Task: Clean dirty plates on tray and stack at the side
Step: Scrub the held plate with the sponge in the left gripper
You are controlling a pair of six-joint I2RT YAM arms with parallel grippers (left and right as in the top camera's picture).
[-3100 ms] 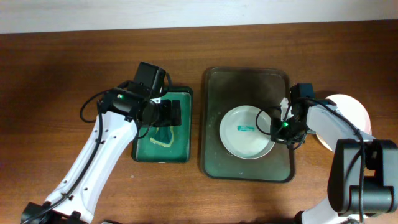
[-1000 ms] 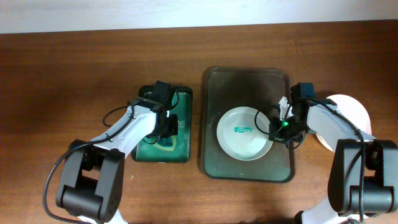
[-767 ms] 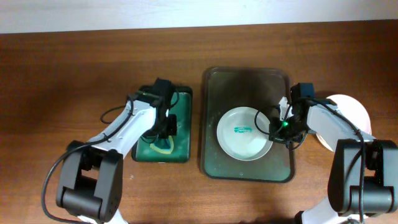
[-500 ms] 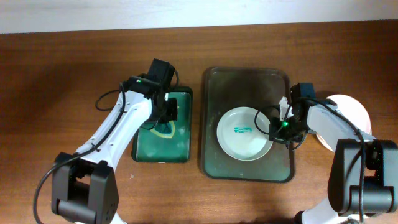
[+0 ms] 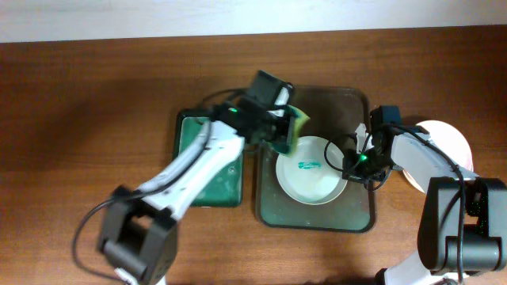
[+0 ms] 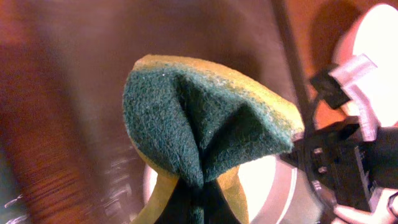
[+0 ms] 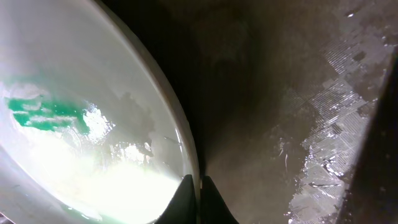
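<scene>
I need to lower the sponge [image 5: 291, 128] onto the plate with my left gripper next and wipe, because the plate still has a teal smear. Then I should let go of it over the bright green tray [image 5: 222, 180].
On the dark tray [image 5: 317, 103] lies a white plate [image 5: 311, 178] with a teal smear [image 5: 309, 165]. My right gripper [image 5: 351, 164] is shut on the plate's right rim. The right wrist view shows its tips [image 7: 199, 186] pinching the rim of the plate [image 7: 93, 124], with the smear [image 7: 46, 115] to their left. My left gripper [image 5: 283, 136] hovers over the plate's upper left edge, shut on a folded yellow and green sponge [image 5: 291, 128]. The sponge [image 6: 205, 124] fills the left wrist view, and the plate [image 6: 273, 186] lies below it.
A bright green tray [image 5: 207, 174] sits left of the dark tray. Another white plate [image 5: 450, 146] rests on the table to the right, partly under my right arm. Bare wooden table surrounds both trays.
My left arm has lifted the sponge off the green tray and swung right over the dark tray to the plate's edge. The right gripper and the plate have stayed put.
</scene>
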